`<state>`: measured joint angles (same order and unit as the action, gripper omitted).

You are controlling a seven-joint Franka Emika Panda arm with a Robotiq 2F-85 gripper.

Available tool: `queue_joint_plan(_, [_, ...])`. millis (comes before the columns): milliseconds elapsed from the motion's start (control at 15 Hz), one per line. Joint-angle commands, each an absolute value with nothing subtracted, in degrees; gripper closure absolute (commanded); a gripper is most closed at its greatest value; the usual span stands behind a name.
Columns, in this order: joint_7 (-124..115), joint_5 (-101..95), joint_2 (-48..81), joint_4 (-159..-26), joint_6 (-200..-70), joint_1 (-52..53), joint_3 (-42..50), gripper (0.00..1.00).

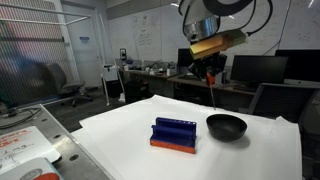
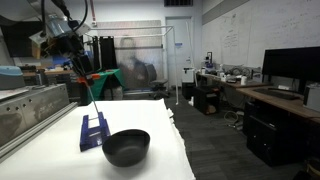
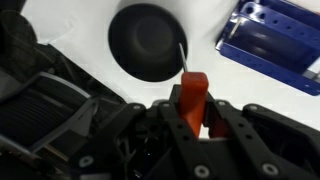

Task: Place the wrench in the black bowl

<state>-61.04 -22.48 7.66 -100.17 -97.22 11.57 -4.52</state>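
I will next move my gripper down toward the black bowl, over its rim by the blue rack [image 1: 210, 122] [image 3: 181, 44], because the wrench hangs high above the bowl's rim.
My gripper [image 3: 193, 118] is shut on the wrench [image 3: 192, 92], an orange-red handle with a thin metal shaft pointing down. In both exterior views the gripper [image 1: 210, 70] [image 2: 82, 68] hangs high above the white table with the wrench [image 1: 212, 82] [image 2: 87, 85] dangling from it. The black bowl [image 1: 226, 126] [image 2: 126, 147] stands on the table below. In the wrist view the bowl [image 3: 148, 40] lies below, just left of the shaft's tip.
A blue slotted rack with an orange base [image 1: 174, 134] [image 2: 94, 130] [image 3: 272, 40] stands beside the bowl. The white table top [image 1: 120, 130] ends near a metal bench [image 2: 25, 115]. Desks and monitors stand behind.
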Motion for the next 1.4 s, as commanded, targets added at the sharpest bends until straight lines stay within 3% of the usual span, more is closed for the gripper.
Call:
queue_joint_plan(0, [-61.3, -27.2, 12.2, -99.0, -90.4, 11.2, -4.2, 0.94])
queue_joint_plan(667, [-63.7, -35.6, 27.3, -98.5, -96.9, 12.5, -1.3, 0.92])
queue_joint_plan(733, [-63.7, -35.7, 27.8, -98.6, -97.3, 12.5, -1.1, 0.66])
queue_joint_plan(800, [-63.7, -35.6, 28.2, -98.5, -97.5, 12.3, -0.9, 0.53])
queue_joint_plan(1267, [-56.5, -29.7, 23.1, -102.7, -105.6, 8.8, -1.7, 0.01])
queue_joint_plan(1333, [-55.0, -28.3, 21.3, -104.0, -107.7, 8.5, -1.6, 0.00])
